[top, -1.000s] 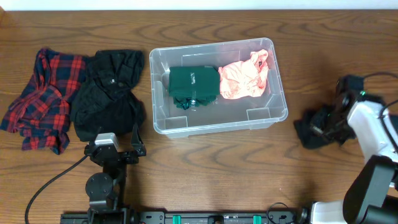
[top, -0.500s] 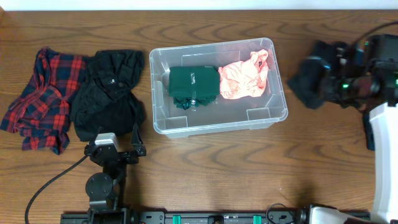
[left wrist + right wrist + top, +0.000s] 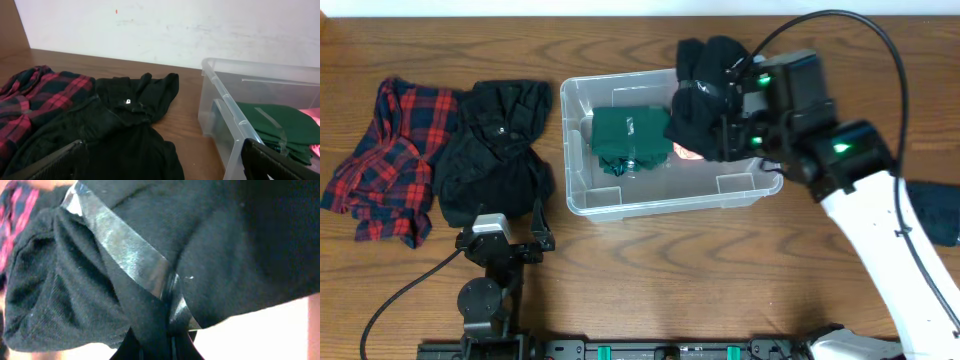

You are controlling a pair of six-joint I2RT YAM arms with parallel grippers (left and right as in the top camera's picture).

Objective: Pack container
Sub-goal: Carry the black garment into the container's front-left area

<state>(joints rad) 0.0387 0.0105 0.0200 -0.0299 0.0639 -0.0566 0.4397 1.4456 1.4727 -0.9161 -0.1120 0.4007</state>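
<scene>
The container's bare bottom is in front of the green garment (image 3: pixel 630 138), below my right gripper and to its left in the overhead view. I will move across to there, lower my right gripper and release the black garment.
The clear plastic container (image 3: pixel 620 200) stands mid-table holding a folded green garment (image 3: pixel 630 138) and a pink garment (image 3: pixel 692 152), mostly hidden by the cloth above it. My right gripper (image 3: pixel 725 110) is shut on a dark black garment (image 3: pixel 705 85) with a strip of tape, held above the container's right half; the garment fills the right wrist view (image 3: pixel 150 255). My left gripper (image 3: pixel 505 243) is open and empty at the front left, its fingers (image 3: pixel 50 162) low over the black clothing (image 3: pixel 115 135). The container's near wall (image 3: pixel 225 115) shows at the right of that view.
A red plaid shirt (image 3: pixel 390 155) and a black garment (image 3: pixel 500 150) lie in a heap left of the container. The table's back edge meets a white wall behind the container.
My right arm has swung left from the table's right edge, carrying the black garment from beside the container to above its right half. The left arm has not moved.
</scene>
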